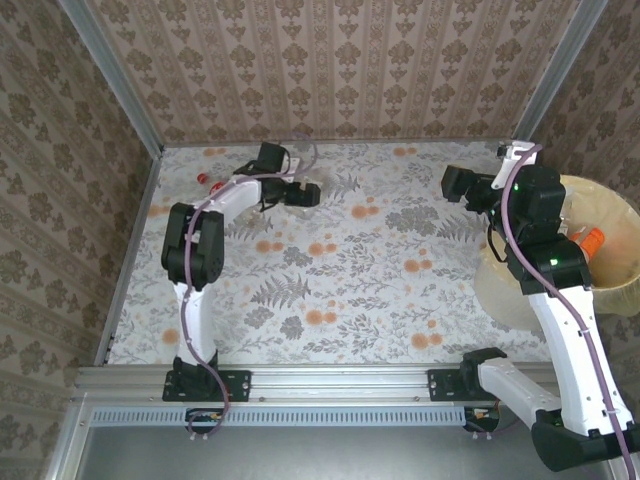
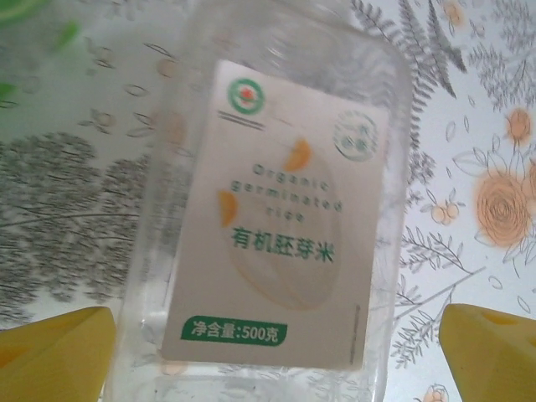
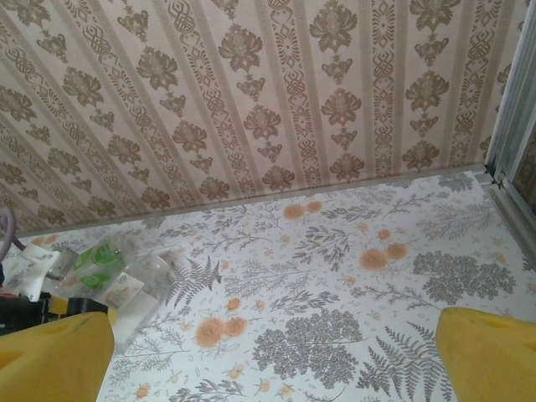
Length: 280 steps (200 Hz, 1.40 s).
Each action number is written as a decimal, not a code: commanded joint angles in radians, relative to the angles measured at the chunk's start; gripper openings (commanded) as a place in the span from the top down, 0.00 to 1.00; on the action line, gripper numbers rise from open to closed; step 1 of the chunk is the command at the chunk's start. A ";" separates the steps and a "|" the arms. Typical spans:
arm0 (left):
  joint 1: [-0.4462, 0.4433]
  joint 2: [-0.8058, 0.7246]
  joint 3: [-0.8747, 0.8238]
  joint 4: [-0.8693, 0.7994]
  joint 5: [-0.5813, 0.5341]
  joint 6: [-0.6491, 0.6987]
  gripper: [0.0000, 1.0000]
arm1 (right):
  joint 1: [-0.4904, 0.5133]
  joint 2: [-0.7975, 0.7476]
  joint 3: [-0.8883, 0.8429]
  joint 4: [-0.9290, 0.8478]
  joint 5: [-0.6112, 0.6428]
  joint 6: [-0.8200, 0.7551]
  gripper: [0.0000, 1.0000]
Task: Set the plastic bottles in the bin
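Observation:
The bottle lies flat between my left gripper's open fingers, so next I will lower them straight over the bottle's beige label (image 2: 272, 226), down along both its sides.
A clear plastic bottle (image 2: 268, 209) with a beige label lies flat on the flowered table, between the yellow fingers (image 2: 59, 352) of my left gripper (image 2: 276, 368). The jaws stand wide on either side of it, open. From above, that gripper (image 1: 296, 190) hovers toward the back of the table, slightly left of the middle, over the bottle (image 1: 312, 194). My right gripper (image 3: 272, 360) is open with nothing between its fingers, raised over the far right of the table (image 1: 450, 183). To its left lie clear bottles (image 3: 126, 285), some with green labels. The bin (image 1: 615, 225), lined with a pale yellow bag, stands at the right edge.
Something with an orange cap (image 1: 592, 240) lies inside the bin. Small red items (image 1: 207, 180) lie near the far left corner. A green blurred thing (image 2: 33, 25) lies beyond the bottle. Patterned walls enclose the table on three sides.

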<state>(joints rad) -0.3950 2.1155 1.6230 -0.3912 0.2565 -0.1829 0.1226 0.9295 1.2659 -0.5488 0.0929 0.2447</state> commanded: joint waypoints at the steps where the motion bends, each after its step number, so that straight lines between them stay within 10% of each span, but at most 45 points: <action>1: -0.040 -0.041 0.013 -0.098 -0.176 0.049 0.00 | 0.006 0.003 0.007 -0.008 -0.027 -0.010 0.00; 175: -0.121 0.171 0.238 -0.220 -0.298 0.108 0.00 | 0.012 -0.010 -0.011 -0.018 -0.013 -0.013 0.00; 220: -0.146 0.104 0.151 -0.150 -0.404 0.113 0.17 | 0.025 0.002 -0.018 -0.008 -0.055 -0.002 0.00; 280: -0.155 -0.094 -0.023 -0.034 -0.283 0.110 0.32 | 0.093 0.052 -0.044 0.081 -0.089 0.047 0.00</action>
<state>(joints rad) -0.5457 2.1479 1.6547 -0.5014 -0.0826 -0.0841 0.1867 0.9569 1.2404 -0.5266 0.0345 0.2478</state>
